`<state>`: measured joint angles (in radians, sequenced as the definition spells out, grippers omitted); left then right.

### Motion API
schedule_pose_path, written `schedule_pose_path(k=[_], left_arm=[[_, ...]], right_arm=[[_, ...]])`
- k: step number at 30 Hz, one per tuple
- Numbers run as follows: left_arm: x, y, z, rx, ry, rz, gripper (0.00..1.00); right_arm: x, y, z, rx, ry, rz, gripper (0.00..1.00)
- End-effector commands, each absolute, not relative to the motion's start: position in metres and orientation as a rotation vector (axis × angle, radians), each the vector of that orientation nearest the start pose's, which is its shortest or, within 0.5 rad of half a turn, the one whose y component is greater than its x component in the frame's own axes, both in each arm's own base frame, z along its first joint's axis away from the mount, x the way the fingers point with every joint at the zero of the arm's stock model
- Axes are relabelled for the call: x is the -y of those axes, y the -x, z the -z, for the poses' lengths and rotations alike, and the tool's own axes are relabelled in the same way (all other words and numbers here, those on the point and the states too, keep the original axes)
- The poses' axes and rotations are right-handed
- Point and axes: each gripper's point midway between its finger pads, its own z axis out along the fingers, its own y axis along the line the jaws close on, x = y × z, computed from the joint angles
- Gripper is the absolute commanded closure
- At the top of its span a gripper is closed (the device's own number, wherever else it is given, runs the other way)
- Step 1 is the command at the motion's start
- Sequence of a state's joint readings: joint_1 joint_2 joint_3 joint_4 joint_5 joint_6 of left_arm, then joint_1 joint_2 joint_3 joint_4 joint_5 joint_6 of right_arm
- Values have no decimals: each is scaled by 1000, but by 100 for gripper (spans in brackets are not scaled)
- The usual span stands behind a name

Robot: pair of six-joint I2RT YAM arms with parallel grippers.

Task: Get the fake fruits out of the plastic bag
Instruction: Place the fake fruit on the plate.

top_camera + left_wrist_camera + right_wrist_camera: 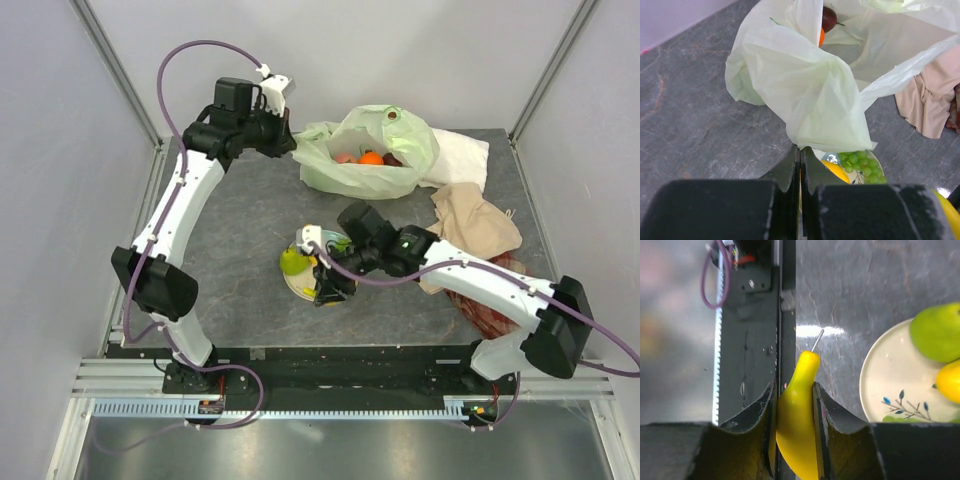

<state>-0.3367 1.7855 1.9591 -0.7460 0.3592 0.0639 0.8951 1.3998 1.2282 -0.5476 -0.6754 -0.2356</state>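
Observation:
My right gripper moves slightly left in the top view next, lowers the banana point(796, 415) and releases, since the plate's bare near rim point(879, 358) lies that way.
The pale-green plastic bag point(372, 150) stands open at the back of the table, with an orange point(371, 158) and a pink peach point(343, 157) inside. A dark purple fruit point(829, 17) shows in its mouth. My left gripper point(288, 138) is shut at the bag's left edge, the film point(810, 85) meeting its tips point(800, 150). My right gripper point(794, 387) is shut on a yellow banana point(796, 415), just off the near edge of a white plate point(300, 285). On the plate lie a green apple point(292, 262), green grapes point(862, 164) and a yellow mango point(836, 170).
A white cloth point(455, 155) lies to the right of the bag and a beige cloth point(475, 220) in front of it. A reddish plaid cloth point(490, 312) sits under the right arm. The black front rail point(755, 340) runs close beside the banana.

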Motion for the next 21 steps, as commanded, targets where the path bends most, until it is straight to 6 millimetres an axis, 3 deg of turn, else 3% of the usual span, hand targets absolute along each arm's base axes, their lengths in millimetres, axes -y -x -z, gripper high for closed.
schedule_pose_path(k=[1, 2, 6, 10, 16, 21], left_arm=[[204, -426, -360, -1931, -604, 515, 98], [201, -424, -363, -1926, -601, 508, 98], [197, -419, -359, -1941, -589, 511, 98], [196, -414, -353, -1954, -591, 516, 98], [192, -411, -351, -1957, -594, 499, 98], [190, -412, -351, -1955, -596, 492, 98]], right_arm=[[-367, -166, -192, -1734, 1556, -958, 91], [-372, -170, -192, -1756, 1520, -962, 100], [-396, -170, -178, -1759, 1516, -978, 100], [-415, -169, -148, -1809, 1570, -1007, 100], [-420, -173, -115, -1867, 1590, -963, 100], [-427, -184, -107, -1856, 1584, -921, 100]])
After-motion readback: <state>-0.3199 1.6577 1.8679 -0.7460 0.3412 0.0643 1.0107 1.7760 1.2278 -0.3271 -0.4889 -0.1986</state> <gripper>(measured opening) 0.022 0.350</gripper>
